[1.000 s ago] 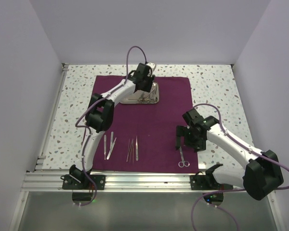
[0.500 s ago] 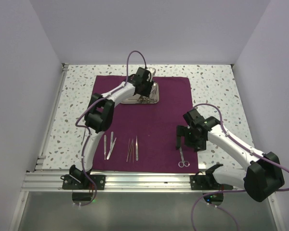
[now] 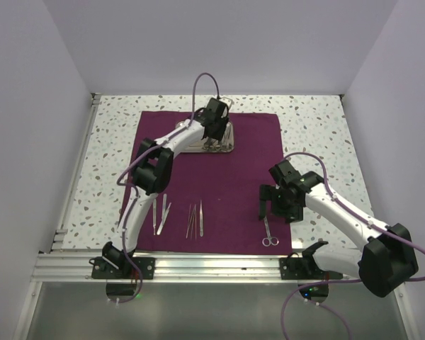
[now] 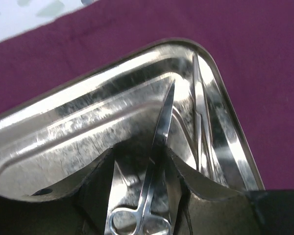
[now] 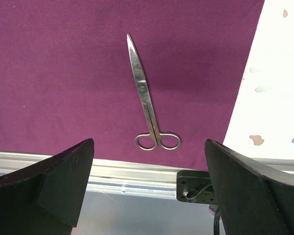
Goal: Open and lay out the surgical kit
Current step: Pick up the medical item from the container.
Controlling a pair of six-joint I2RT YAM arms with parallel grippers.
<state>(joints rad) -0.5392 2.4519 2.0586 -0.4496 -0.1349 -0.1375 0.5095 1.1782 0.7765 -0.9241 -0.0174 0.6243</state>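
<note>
The left gripper next slides outward along the body of the ring-handled scissors its fingers straddle and closes at the scissors' pointed end (image 4: pixel 167 106), which lies outward.
The maroon cloth (image 3: pixel 248 163) lies spread flat, with the steel tray (image 3: pixel 228 147) at its far middle. My left gripper (image 3: pixel 213 140) reaches down into the tray (image 4: pixel 88 127). It stands half open (image 4: pixel 139 152), its fingers either side of ring-handled scissors (image 4: pixel 159 132) lying on the tray floor. A second pair of scissors (image 4: pixel 201 112) rests along the tray's right wall. My right gripper (image 3: pixel 266 204) hangs wide open (image 5: pixel 149 142) above scissors (image 5: pixel 144 93) laid on the cloth (image 5: pixel 63 73) near its front right corner. Several tweezers (image 3: pixel 159 216) and thin picks (image 3: pixel 196 219) lie in a row at the cloth's front.
The speckled tabletop (image 3: pixel 312 120) shows around the cloth. An aluminium rail (image 3: pixel 198 265) runs along the near edge, seen just below the scissors' rings (image 5: pixel 127 171) with a black bracket (image 5: pixel 196 186). White walls close in left, right and back.
The left wrist has shifted slightly right and turned over the tray, its elbow swinging inward. The right arm and the laid-out instruments have stayed put.
</note>
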